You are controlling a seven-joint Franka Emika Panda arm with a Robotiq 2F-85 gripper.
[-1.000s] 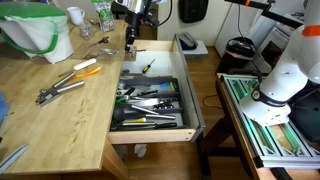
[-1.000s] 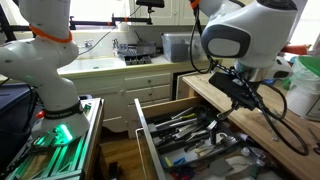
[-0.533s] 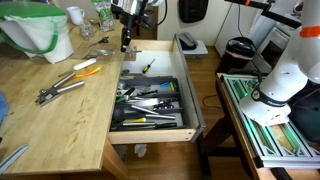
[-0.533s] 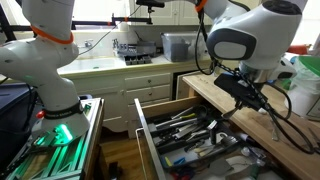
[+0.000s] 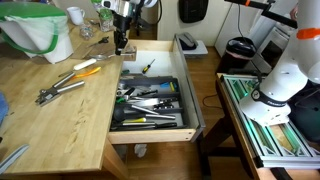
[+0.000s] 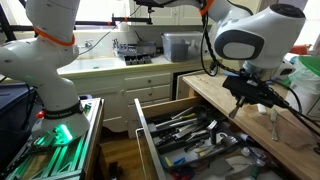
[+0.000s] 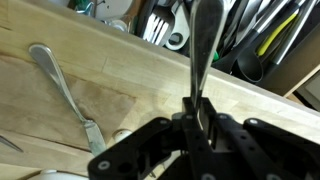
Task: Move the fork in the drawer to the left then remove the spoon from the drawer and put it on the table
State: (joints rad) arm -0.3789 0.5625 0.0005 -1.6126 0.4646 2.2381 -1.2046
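The gripper moves outward over that bare strip (image 5: pixel 105 56) next, as bare planks show between the other utensil and the drawer (image 5: pixel 150 133). Then it turns, lowers and releases the spoon.
My gripper (image 7: pixel 197 110) is shut on a slim metal spoon (image 7: pixel 206 45) that lies roughly level; its far end runs out of the top of the wrist view. In both exterior views the gripper (image 5: pixel 120 42) (image 6: pixel 266 103) hovers over the table (image 5: pixel 60 120) (image 6: pixel 215 92), just beside the open drawer (image 5: pixel 150 133) (image 6: pixel 145 130). The drawer's dark tray holds much cutlery (image 7: pixel 250 40); the fork lies among it. The table's plank top (image 7: pixel 130 95) lies right under the jaws.
Another metal utensil (image 7: pixel 62 88) lies on the table below the gripper. Yellow-handled pliers (image 5: pixel 78 70), a green-and-white bag (image 5: pixel 35 30) and a mug (image 5: pixel 76 16) stand on the table. A grey rack (image 5: pixel 270 125) stands past the drawer.
The gripper has moved with the spoon from over the drawer's back corner sideways to above the table edge. The drawer's contents have not moved.
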